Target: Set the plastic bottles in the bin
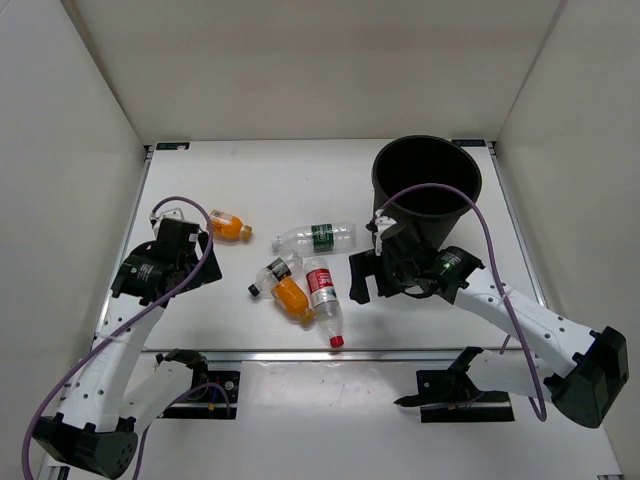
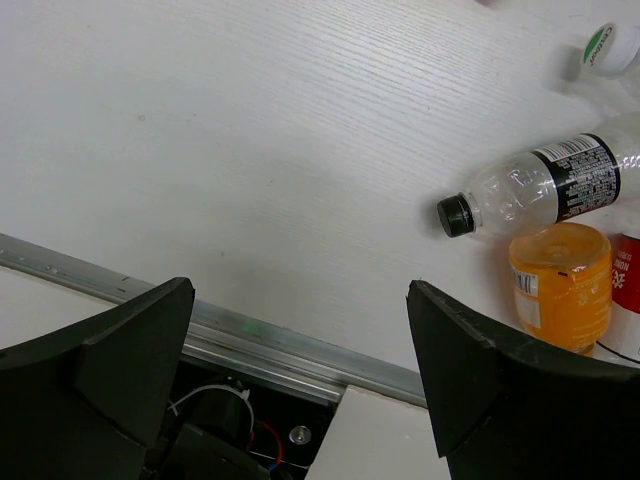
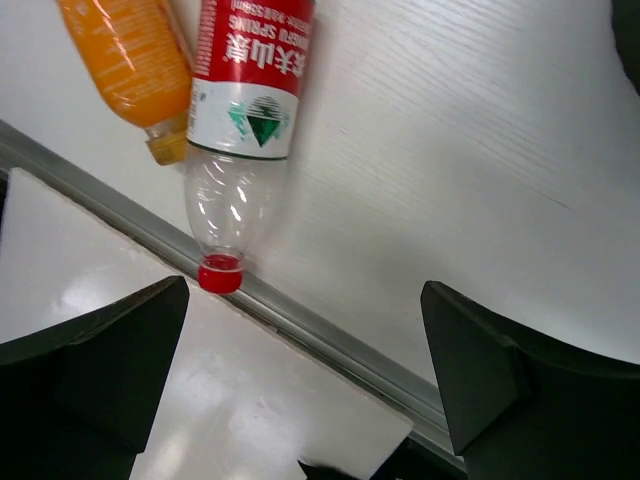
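The red-label bottle (image 3: 250, 90) is the nearest of the cluster, so I will move my right gripper left in the top view and down around its label to close.
Five plastic bottles lie on the white table. An orange one (image 1: 229, 226) is at the left and a clear green-label one (image 1: 315, 237) in the middle. A clear black-cap one (image 1: 272, 275), a second orange one (image 1: 293, 300) and a red-label, red-cap one (image 1: 324, 300) cluster near the front edge. The black bin (image 1: 427, 180) stands upright at the back right. My left gripper (image 1: 203, 258) is open and empty, left of the cluster; its wrist view shows the black-cap bottle (image 2: 540, 190) and orange bottle (image 2: 560, 285). My right gripper (image 1: 364, 278) is open and empty, right of the red-label bottle (image 3: 250, 90).
A metal rail (image 1: 330, 352) runs along the table's front edge, with the red cap (image 3: 221, 273) resting against it. White walls enclose the table on the left, back and right. The right arm's purple cable (image 1: 470, 200) arcs in front of the bin.
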Tool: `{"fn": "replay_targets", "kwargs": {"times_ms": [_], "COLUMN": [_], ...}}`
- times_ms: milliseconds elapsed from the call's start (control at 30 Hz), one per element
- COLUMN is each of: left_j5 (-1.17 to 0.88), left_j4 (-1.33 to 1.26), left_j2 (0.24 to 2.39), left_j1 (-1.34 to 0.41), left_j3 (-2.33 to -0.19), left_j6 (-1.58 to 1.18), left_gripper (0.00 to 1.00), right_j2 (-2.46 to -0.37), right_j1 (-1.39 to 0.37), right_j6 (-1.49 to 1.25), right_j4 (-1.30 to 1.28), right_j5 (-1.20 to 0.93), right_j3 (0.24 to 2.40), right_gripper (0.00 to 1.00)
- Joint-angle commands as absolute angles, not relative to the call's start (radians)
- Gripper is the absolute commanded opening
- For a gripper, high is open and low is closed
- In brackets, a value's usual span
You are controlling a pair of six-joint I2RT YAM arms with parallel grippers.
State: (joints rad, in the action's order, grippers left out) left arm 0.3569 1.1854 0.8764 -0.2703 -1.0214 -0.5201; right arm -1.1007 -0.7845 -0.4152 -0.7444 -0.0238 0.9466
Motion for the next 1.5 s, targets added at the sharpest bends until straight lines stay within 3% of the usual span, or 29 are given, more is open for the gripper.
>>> {"fn": "replay_targets", "kwargs": {"times_ms": [0, 100, 167, 567, 833, 1100, 1300, 1400, 1467], "left_j5": [0.362, 0.367, 0.367, 0.353, 0.347, 0.383, 0.39, 0.376, 0.374], "left_j4": [1.183, 1.177, 1.164, 1.123, 1.127, 1.127, 1.126, 1.112, 1.112], "left_j2": [0.867, 0.864, 0.859, 0.827, 0.841, 0.853, 0.888, 0.891, 0.879], "left_j1": [-0.262, -0.278, -0.275, -0.278, -0.288, -0.294, -0.31, -0.316, -0.305], "left_j3": [-1.043, -1.042, -1.039, -0.971, -0.977, -0.991, -1.02, -1.011, -1.008], "left_j6": [-0.506, -0.503, -0.492, -0.451, -0.433, -0.403, -0.371, -0.374, -0.37], "left_gripper": [0.99, 0.98, 0.99, 0.99, 0.98, 0.98, 0.99, 0.99, 0.98], "right_j2": [-1.1, -1.103, -1.141, -1.541, -1.631, -1.617, -1.739, -1.75, -1.735], "right_j1": [-0.733, -0.887, -0.969, -1.155, -1.135, -1.016, -1.006, -0.988, -0.976], "right_j6": [-0.376, -0.338, -0.311, -0.356, -0.475, -0.492, -0.509, -0.566, -0.6], "right_j4": [-0.637, -0.61, -0.624, -0.643, -0.584, -0.382, -0.367, -0.383, -0.391], "right_j5": [-0.191, -0.123, 0.032, 0.179, 0.351, 0.258, 0.294, 0.313, 0.307], "right_j3": [0.927, 0.952, 0.986, 1.224, 1.25, 1.094, 1.155, 1.154, 1.146], "right_gripper": [0.99, 0.99, 0.99, 0.99, 0.97, 0.88, 0.86, 0.79, 0.65]}}
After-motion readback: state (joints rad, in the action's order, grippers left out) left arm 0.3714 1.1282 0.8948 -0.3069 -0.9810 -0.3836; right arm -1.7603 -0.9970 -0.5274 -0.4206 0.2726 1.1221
